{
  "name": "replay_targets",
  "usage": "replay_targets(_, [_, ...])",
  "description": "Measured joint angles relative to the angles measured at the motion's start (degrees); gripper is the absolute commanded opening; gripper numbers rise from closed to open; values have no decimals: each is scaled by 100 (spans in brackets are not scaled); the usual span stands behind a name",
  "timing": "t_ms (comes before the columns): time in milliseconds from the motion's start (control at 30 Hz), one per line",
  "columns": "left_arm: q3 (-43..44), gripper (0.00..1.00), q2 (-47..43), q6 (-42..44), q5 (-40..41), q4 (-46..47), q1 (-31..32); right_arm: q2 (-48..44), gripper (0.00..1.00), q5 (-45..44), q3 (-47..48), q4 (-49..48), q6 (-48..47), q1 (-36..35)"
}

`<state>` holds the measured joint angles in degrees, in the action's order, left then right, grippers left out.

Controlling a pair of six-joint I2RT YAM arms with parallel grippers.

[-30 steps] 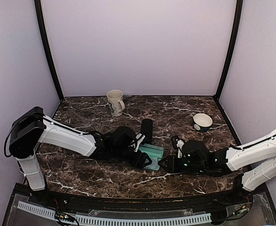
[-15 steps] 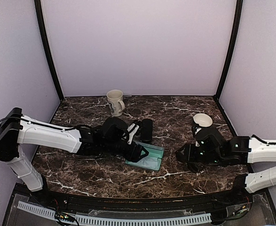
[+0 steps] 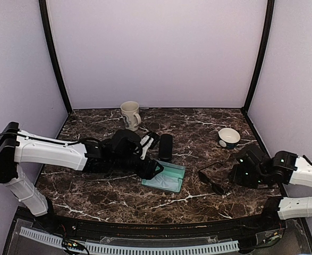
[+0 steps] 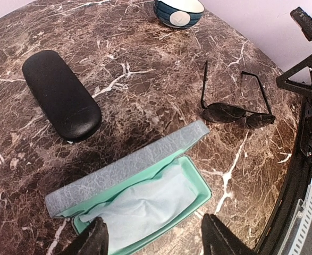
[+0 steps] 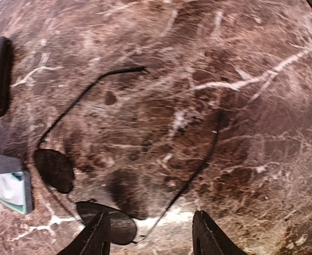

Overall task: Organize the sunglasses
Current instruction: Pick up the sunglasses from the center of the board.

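I should lower my right gripper toward the near lens and straddle the near arm by the hinge without turning to match its slant, because the closing fingers will swing that arm into line with them.
Thin-framed sunglasses with dark lenses lie on the marble table, arms unfolded. They also show in the left wrist view and the right wrist view. My right gripper is open and empty just right of them, its tips over the near lens and arm. The grey-blue case lies open, with a teal lining and a pale cloth inside. My left gripper is open and empty at the case's left side. The thicker black-framed pair is out of view.
A closed black oblong case lies just behind the open case, and shows in the left wrist view. A cream mug stands at the back. A small bowl sits at the back right. The table's front edge is near the sunglasses.
My right gripper has drawn back to the right, away from the open case, and the sunglasses now show lying on the table. My left gripper has shifted a little left and back.
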<state>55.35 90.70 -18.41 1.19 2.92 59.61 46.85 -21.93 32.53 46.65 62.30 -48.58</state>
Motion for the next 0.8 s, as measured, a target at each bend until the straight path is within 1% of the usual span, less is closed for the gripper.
replay_targets(267, [-39,61,-9,22,-9,11,0,271,51,306,-334,33,-39,433])
replay_targets(433, [-68,61,-9,26,-28,15,0,323,48,619,-592,-396,-125,599])
replay_targets(567, [-68,61,-9,26,-70,20,0,542,46,820,-667,-837,-205,638])
replay_targets(800, [-68,61,-9,26,-133,22,0,1215,36,942,-667,-1268,-367,671])
